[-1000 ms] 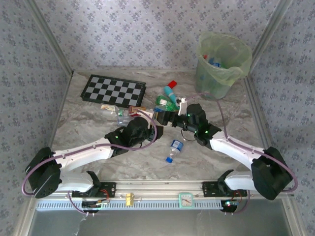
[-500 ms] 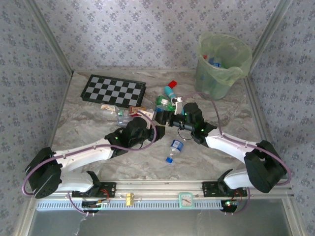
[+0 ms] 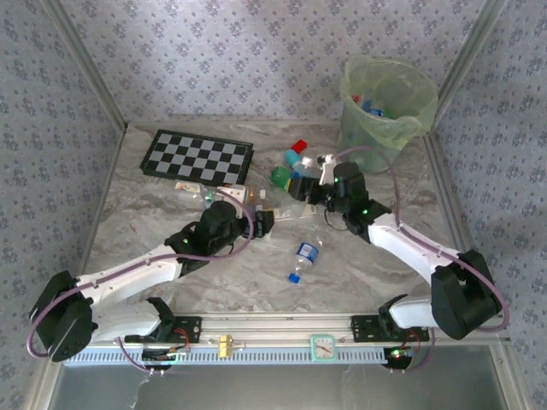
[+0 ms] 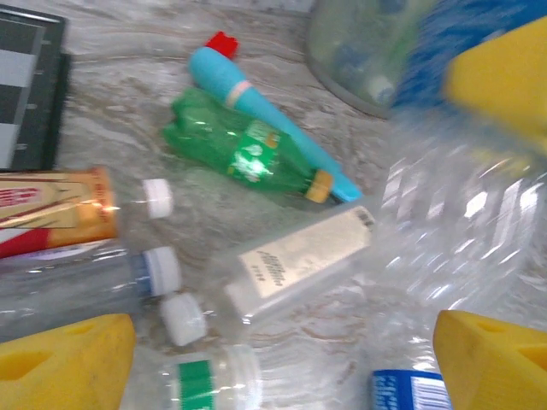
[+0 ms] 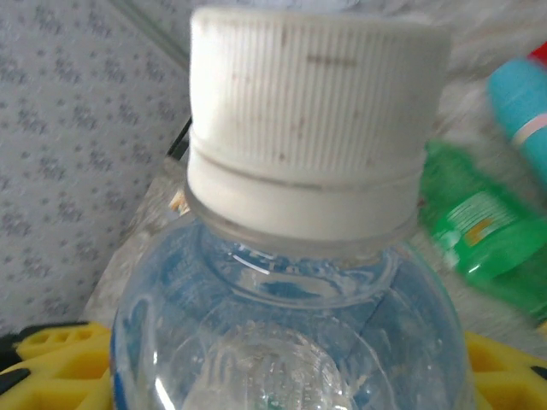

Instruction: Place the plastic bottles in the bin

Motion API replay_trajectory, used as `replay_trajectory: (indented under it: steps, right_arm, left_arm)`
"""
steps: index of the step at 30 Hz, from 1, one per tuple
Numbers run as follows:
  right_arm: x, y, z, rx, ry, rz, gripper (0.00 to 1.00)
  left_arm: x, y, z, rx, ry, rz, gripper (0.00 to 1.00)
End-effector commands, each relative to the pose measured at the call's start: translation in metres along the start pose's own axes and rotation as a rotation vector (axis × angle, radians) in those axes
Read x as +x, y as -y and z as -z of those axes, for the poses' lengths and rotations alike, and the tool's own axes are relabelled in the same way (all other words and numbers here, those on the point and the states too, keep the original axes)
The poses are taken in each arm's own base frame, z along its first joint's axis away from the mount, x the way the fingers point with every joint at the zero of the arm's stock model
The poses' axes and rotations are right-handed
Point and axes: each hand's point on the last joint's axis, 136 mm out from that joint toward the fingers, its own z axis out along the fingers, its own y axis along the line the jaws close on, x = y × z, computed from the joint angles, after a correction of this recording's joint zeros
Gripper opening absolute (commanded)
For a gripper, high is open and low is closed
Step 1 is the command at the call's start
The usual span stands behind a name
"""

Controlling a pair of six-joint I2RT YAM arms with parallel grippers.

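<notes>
My right gripper rises outward over the pale-green bin's opening (image 3: 391, 92) next and releases the clear bottle there, since the bin's rim stands well above the tabletop.
My right gripper (image 3: 306, 195) is shut on a clear bottle (image 5: 291, 325) with a white cap (image 5: 312, 128), held near the table's middle. The same bottle (image 4: 466, 222) shows large in the left wrist view. My left gripper (image 3: 261, 220) stands open just left of it, holding nothing. Its yellow fingers (image 4: 68, 363) straddle loose clear bottles (image 4: 205, 380) lying on the table. A green bottle (image 3: 281, 176) lies beyond them, and a blue-labelled bottle (image 3: 303, 256) lies nearer the front. The pale-green bin (image 3: 386, 111) stands at the back right with bottles inside.
A teal tube with a separate red block by its end (image 3: 296, 156) lies beside the green bottle. A chessboard (image 3: 197, 158) sits at the back left. Labelled plastic (image 4: 51, 209) bottles with white caps (image 4: 158, 198) lie near the left gripper. A small clock (image 3: 323, 346) sits on the front rail.
The left gripper opened and drew back to the left. The right gripper closed on the clear bottle and shifted back and to the right with it.
</notes>
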Motion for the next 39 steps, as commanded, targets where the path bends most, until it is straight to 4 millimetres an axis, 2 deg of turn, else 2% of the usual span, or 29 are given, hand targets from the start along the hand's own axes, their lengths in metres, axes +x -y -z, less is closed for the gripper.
replay_trajectory:
  steps: [1, 6, 10, 15, 18, 20, 23, 26, 31, 36, 39]
  right_arm:
    - [-0.055, 0.004, 0.026, 0.079, 0.094, 0.079, 0.52]
    - [-0.137, 0.023, 0.059, 0.189, 0.239, 0.114, 0.52]
    - [-0.202, 0.036, 0.077, 0.241, 0.349, 0.133, 0.52]
    - [-0.276, 0.058, 0.090, 0.312, 0.480, 0.147, 0.53]
    - [-0.312, 0.076, 0.090, 0.372, 0.537, 0.147, 0.53]
    - [-0.328, 0.098, 0.086, 0.441, 0.552, 0.121, 0.53]
    - [-0.341, 0.130, 0.069, 0.503, 0.542, 0.078, 0.54]
    - [-0.344, 0.157, 0.044, 0.505, 0.491, 0.031, 0.56]
    - [-0.332, 0.196, 0.011, 0.548, 0.389, -0.042, 0.57]
    - [-0.316, 0.218, -0.008, 0.558, 0.330, -0.088, 0.60]
    - [-0.315, 0.220, -0.011, 0.546, 0.327, -0.095, 0.68]
  left_arm:
    - [-0.009, -0.025, 0.005, -0.061, 0.032, 0.039, 0.90]
    - [-0.014, -0.069, 0.010, -0.132, 0.063, 0.161, 0.90]
    - [-0.015, -0.097, 0.015, -0.187, 0.084, 0.231, 0.90]
    - [-0.004, -0.127, 0.019, -0.264, 0.063, 0.311, 0.91]
    - [0.005, -0.141, 0.022, -0.314, 0.032, 0.347, 0.94]
    - [0.009, -0.148, 0.025, -0.350, 0.019, 0.364, 0.97]
    - [0.014, -0.151, 0.027, -0.356, 0.011, 0.371, 1.00]
    - [0.016, -0.149, 0.030, -0.340, 0.013, 0.384, 1.00]
    - [0.020, -0.150, 0.033, -0.343, 0.012, 0.389, 1.00]
    - [0.021, -0.150, 0.034, -0.341, 0.009, 0.366, 1.00]
    - [0.023, -0.152, 0.034, -0.345, 0.010, 0.357, 1.00]
